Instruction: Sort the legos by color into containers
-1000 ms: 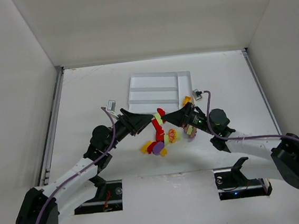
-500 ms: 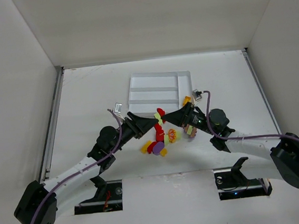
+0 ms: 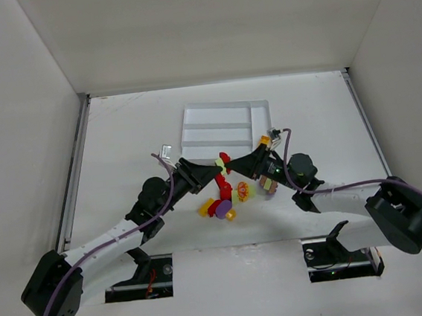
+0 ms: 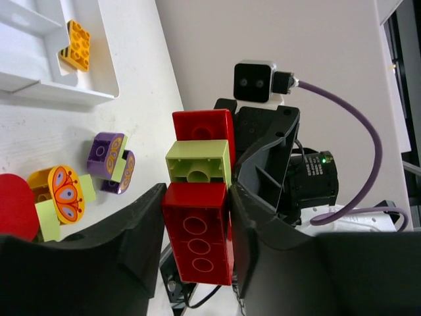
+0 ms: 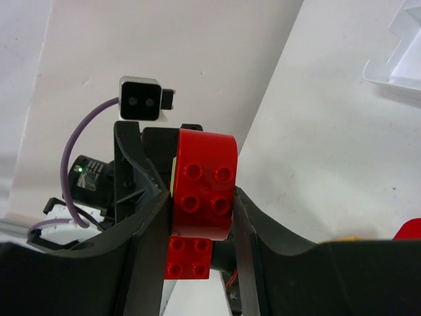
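The tray's far long slot (image 3: 238, 113) stands empty outward of my right gripper. I will move it outward and down next and release the rounded red brick there.
A joined stack of legos hangs above the table between my two grippers (image 3: 222, 169). My left gripper (image 4: 197, 204) is shut on its long red brick (image 4: 197, 237). A lime brick (image 4: 197, 161) and another red brick (image 4: 202, 126) sit on top of that one. My right gripper (image 5: 200, 204) is shut on the rounded red brick (image 5: 202, 187) at the other end of the stack. The white tray (image 3: 193, 122) lies just beyond. One orange-yellow brick (image 3: 264, 141) lies in its narrow end slot.
Loose legos lie below the grippers: a purple one (image 3: 222, 209), an orange-yellow one (image 3: 242, 191), and a purple and lime one (image 3: 268, 184). Enclosure walls stand to the left, right and back. The tray's corner (image 5: 401, 59) shows in the right wrist view.
My left gripper has moved right and closed in on the stack's near end. The right gripper has shifted slightly up and left while holding the stack.
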Tool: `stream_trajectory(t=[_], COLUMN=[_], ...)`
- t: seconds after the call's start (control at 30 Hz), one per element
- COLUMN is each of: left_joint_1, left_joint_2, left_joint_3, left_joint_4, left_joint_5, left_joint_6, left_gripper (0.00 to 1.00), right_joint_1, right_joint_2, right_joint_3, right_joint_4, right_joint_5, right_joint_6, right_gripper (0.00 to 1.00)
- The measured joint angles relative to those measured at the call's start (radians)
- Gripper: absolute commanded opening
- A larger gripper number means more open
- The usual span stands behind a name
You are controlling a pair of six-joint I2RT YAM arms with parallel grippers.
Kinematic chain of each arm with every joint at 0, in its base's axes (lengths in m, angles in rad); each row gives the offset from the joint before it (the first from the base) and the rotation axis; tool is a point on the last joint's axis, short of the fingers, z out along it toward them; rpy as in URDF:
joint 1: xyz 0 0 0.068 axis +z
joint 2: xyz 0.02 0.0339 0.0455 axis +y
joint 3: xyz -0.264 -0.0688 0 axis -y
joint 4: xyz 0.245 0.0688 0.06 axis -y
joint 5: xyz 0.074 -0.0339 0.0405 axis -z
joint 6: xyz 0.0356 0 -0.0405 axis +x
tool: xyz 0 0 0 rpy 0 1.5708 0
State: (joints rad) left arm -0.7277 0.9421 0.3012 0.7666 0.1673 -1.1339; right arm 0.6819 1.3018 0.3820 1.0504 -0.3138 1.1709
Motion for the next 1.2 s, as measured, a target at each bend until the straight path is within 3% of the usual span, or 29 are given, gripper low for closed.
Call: stream_trajectory(t=[0.33,0.8,1.0,1.2], left_joint_1=[0.001,0.049,0.124,0.177], left_joint_2=[-0.002,-0.132,-0.172,-0.173], left_joint_3=[0.000,-0.041,-0.041,-0.041], left_joint_4=[0.008,-0.038,-0.116,-0.187], left_joint_5=[-0.011,-0.015,-0.016,-0.026], left_joint_6=[0.000,0.001,0.015,0.034], left_gripper=[0.13,0.10,0.10,0.11], right_joint_1=[-0.012,-0.143,-0.165,-0.164], right_joint_2=[0.007,-0.003,0.076,0.217], right_joint_3=[-0.008,-0.019,0.113,0.421], right_joint_4=[0.022,0.017,-0.178,-0.512], right_joint_5=[0.002,-0.024,0.008,0.114], right_joint_6=[0.016,0.010,-0.088,-0.282], right_gripper=[0.39,0.39,0.39,0.39])
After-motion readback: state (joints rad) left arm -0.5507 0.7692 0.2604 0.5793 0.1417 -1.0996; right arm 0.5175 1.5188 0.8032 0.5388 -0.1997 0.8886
